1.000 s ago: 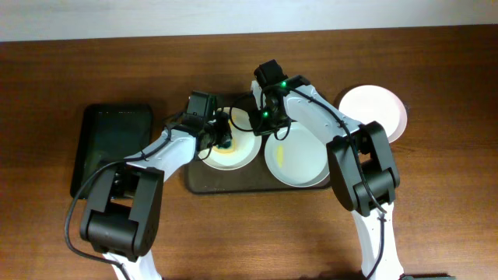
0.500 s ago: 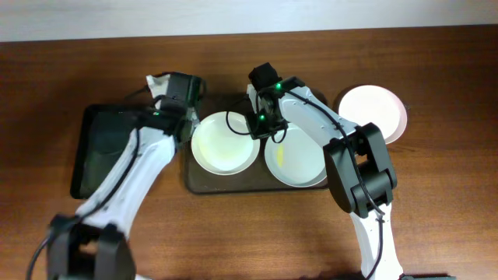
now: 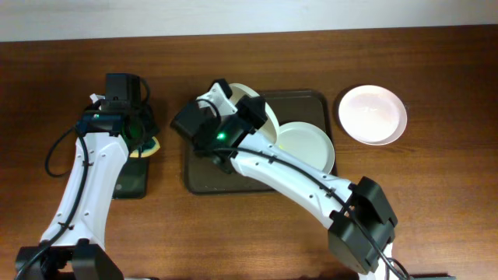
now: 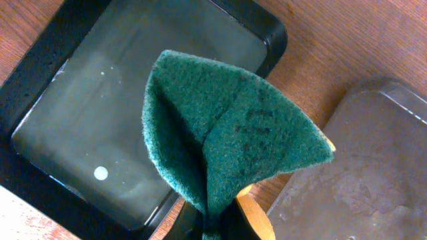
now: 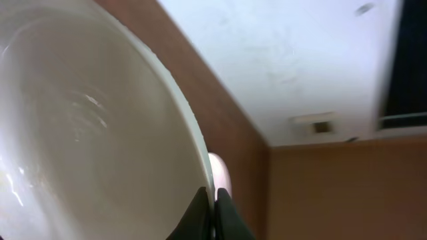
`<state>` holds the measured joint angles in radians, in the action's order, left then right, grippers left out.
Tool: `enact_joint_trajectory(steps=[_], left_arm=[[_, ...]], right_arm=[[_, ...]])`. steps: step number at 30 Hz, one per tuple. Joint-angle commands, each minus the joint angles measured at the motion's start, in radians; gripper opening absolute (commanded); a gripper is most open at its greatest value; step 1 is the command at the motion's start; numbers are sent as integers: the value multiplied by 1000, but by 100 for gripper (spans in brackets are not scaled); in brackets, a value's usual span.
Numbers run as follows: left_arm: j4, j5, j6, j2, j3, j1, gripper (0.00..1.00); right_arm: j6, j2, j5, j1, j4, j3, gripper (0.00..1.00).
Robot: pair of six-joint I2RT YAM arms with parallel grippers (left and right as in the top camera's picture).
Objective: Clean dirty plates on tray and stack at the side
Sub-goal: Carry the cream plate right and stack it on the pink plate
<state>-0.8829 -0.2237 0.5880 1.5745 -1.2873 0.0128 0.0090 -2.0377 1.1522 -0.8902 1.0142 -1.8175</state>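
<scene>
My right gripper swings the tilted plate to the right in the overhead view next, then lowers it level onto the third plate (image 3: 373,114) (image 5: 219,174) beside the tray.
The brownish-grey tray (image 3: 204,177) lies at the table's middle. My right gripper (image 3: 243,109) is shut on the rim of a white plate (image 3: 267,118) and holds it tilted on edge above the tray's left half. In the right wrist view the fingers (image 5: 213,203) pinch that plate's rim (image 5: 87,133). A second plate (image 3: 307,146) lies on the tray's right half. A third plate (image 3: 373,114) sits on the table to the right, and shows in the right wrist view (image 5: 224,175). My left gripper (image 3: 132,132) is shut on a green scouring sponge (image 4: 220,133) over the black tray's right edge.
A smaller black tray (image 3: 99,124) lies at the left, with a wet sheen on its floor (image 4: 100,120). The sponge has a yellow underside (image 3: 148,146). The brown tray's corner (image 4: 360,173) shows right of the sponge. The right arm stretches diagonally across the brown tray.
My left gripper has moved left with the sponge, from the tray's left plate to the black tray. My right arm has swung left and lifted that plate on edge.
</scene>
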Motion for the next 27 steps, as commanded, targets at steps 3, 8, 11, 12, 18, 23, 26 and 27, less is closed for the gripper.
enact_joint_trajectory(steps=[3, 8, 11, 12, 18, 23, 26, 27], left_arm=[[-5, 8, 10, -13, -8, -3, 0], [-5, 8, 10, -13, -7, -3, 0], [-5, 8, 10, -13, -6, -3, 0], [-5, 8, 10, -13, -6, -3, 0], [-4, 8, 10, -13, -6, -3, 0], [3, 12, 11, -6, -6, -3, 0], [5, 21, 11, 3, -6, -3, 0], [7, 26, 10, 3, -6, -3, 0]], right_arm=[[-62, 34, 188, -34, 1, -21, 4], [6, 34, -57, 5, 5, -21, 4], [240, 34, -652, 275, 34, -21, 4], [244, 34, -840, 383, 42, -21, 4], [243, 34, -1366, 1055, 89, 13, 4], [243, 32, -1361, 1295, -61, 187, 4], [243, 32, -1310, 1295, -156, 283, 41], [243, 32, -1317, 1295, -150, 283, 54]])
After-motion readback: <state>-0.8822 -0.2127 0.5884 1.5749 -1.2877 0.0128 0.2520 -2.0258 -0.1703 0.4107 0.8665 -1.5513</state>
